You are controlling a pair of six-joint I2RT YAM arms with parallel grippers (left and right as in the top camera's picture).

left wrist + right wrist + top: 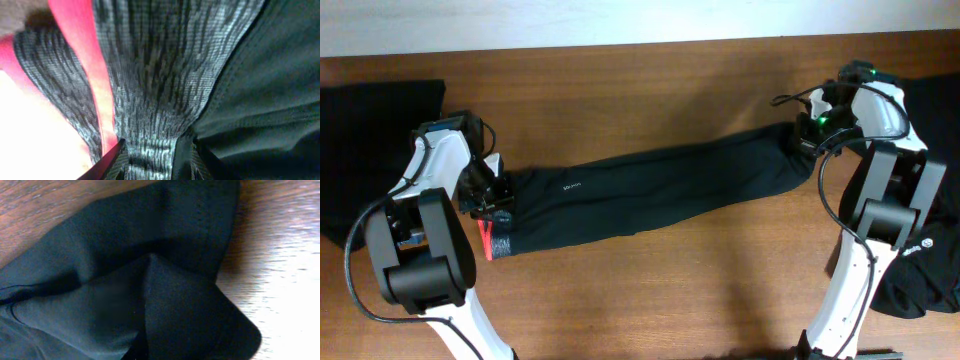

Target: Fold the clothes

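My right gripper will swing to the left in the overhead view, folding the trousers' leg end onto their middle (630, 193) and releasing it, as they lie stretched out.
The long black trousers (650, 190) lie stretched across the wooden table, one of the clothes. Their grey, red-edged waistband (493, 238) is at the left and the leg ends (782, 150) at the right. My left gripper (492, 196) is open at the waistband. In the left wrist view the grey knit (150, 75) and its red edge (80, 40) lie loose at my fingertips (111, 159). My right gripper (804, 135) sits on the leg ends. The right wrist view shows the black hem (200, 225) gathered into a fold (190, 310) that hides the jaws.
More black clothes lie at the table's sides: a pile at the far left (365, 130), one at the far right (938, 100), and one with a small white logo (925, 265) beside the right arm's base. Bare wood (650, 290) runs along the front.
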